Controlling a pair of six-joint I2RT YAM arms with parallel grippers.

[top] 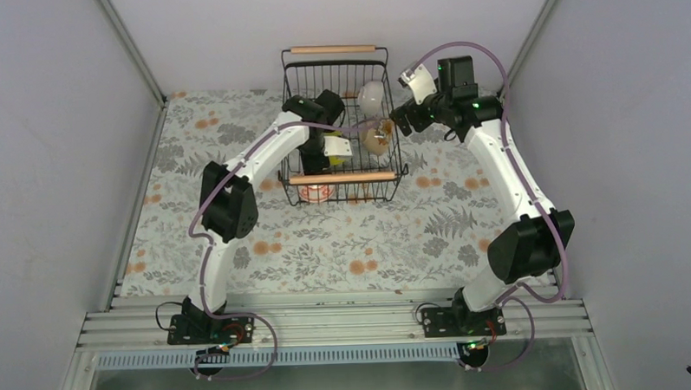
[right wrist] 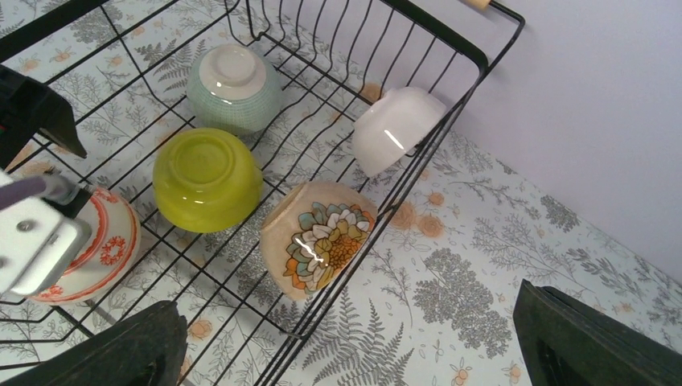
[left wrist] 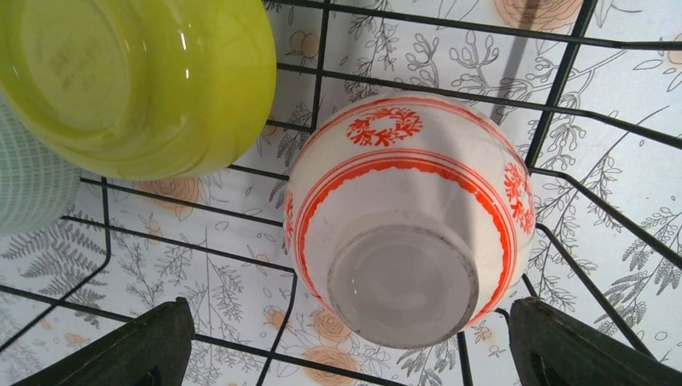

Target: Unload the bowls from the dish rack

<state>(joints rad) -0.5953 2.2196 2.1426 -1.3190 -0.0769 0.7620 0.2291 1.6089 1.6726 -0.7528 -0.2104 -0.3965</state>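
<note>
The open fingers of the left gripper span the ring of the red-banded bowl's foot (left wrist: pixel 403 285), so the gripper should move down and back to it.
The black wire dish rack (top: pixel 332 50) with wooden bar handles stands at the table's far middle and holds several upturned bowls. My left gripper (left wrist: pixel 350 346) hangs open inside the rack, its fingers (left wrist: pixel 153 350) either side of the foot of a white bowl with red bands (left wrist: pixel 406 217), not touching it. A lime bowl (left wrist: pixel 137 80) and a pale green ribbed bowl (left wrist: pixel 28 181) lie beyond. My right gripper (right wrist: pixel 346 354) is open above the rack's right edge (right wrist: pixel 378 233). Just inside it a tan flowered bowl (right wrist: pixel 318 237) and a plain white bowl (right wrist: pixel 396 127) lean against the wires.
A floral cloth (top: pixel 344 247) covers the table around the rack. Grey walls (top: pixel 54 153) close in both sides and the back. A metal rail (top: pixel 329 321) carrying both arm bases runs along the near edge.
</note>
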